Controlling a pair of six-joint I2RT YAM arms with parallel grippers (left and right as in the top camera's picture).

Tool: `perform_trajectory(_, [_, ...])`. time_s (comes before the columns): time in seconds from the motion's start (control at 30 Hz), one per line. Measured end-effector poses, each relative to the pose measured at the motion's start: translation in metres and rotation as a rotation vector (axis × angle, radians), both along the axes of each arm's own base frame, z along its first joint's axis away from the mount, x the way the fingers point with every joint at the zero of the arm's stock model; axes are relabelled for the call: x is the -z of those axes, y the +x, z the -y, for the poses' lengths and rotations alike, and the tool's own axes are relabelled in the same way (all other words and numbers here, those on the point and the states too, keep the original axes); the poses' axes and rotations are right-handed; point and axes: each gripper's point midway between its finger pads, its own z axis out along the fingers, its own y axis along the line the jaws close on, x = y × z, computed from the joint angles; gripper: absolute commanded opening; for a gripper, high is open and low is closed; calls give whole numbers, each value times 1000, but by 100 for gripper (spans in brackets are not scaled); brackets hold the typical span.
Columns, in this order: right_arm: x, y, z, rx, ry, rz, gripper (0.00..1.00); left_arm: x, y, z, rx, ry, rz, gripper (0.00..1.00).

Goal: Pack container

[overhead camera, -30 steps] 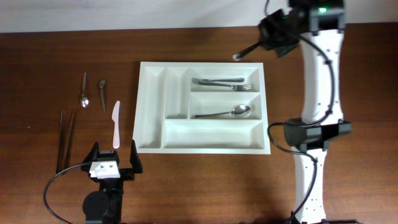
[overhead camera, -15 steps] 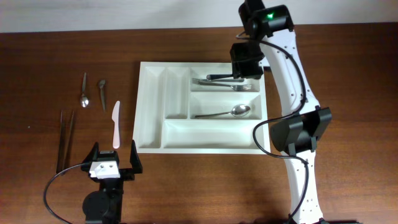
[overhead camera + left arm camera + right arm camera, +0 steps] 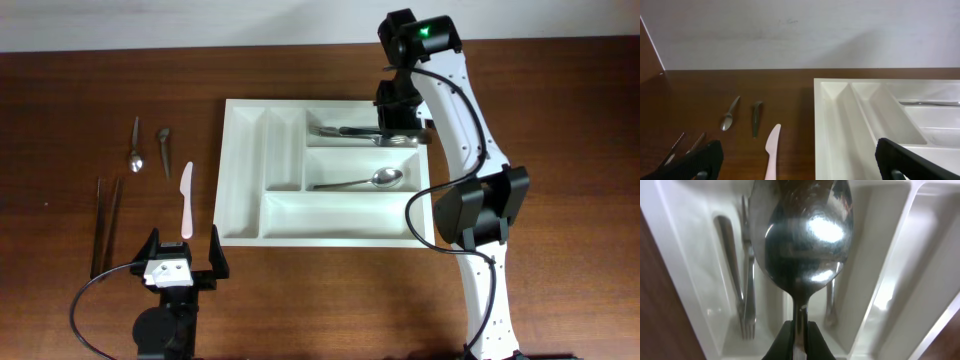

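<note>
I will next move my right gripper back from over the forks and down to the tray's middle compartment (image 3: 352, 172) (image 3: 852, 280). I will release the large metal spoon there, because another spoon is already inside.
The white cutlery tray (image 3: 243, 170) lies mid-table, with forks (image 3: 350, 132) in its top right compartment and a spoon (image 3: 375, 180) in the compartment below. My right gripper (image 3: 393, 128) hangs over the top right compartment, shut on the handle of a large metal spoon (image 3: 801, 235); its bowl fills the right wrist view above the tray (image 3: 685, 275) and a fork (image 3: 746, 280). My left gripper (image 3: 182, 262) is open and empty at the table's front left. In the left wrist view the tray (image 3: 840, 120) is on the right.
Left of the tray lie a white plastic knife (image 3: 186, 198), a small spoon (image 3: 135, 150), a short dark utensil (image 3: 164, 150) and dark chopsticks (image 3: 105, 225). The knife (image 3: 771, 150) points away from the left gripper.
My right arm swung from behind the tray down over its top right compartment, carrying the spoon. The left arm has not moved.
</note>
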Motion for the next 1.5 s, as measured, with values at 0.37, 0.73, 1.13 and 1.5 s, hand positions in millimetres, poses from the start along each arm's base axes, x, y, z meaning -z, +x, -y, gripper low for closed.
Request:
perform_trajectory(0.37, [22, -17, -3, 10, -52, -85, 9, 0, 0, 0, 0, 0, 0, 99])
perform_trajectory(0.73, [34, -33, -30, -19, -94, -114, 41, 0, 0, 0, 0, 0, 0, 99])
perform_trajectory(1.13, [5, 7, 52, -358, -411, 37, 99, 0, 0, 0, 0, 0, 0, 99])
perform_trajectory(1.5, [-123, 37, 205, -916, -603, 228, 99, 0, 0, 0, 0, 0, 0, 99])
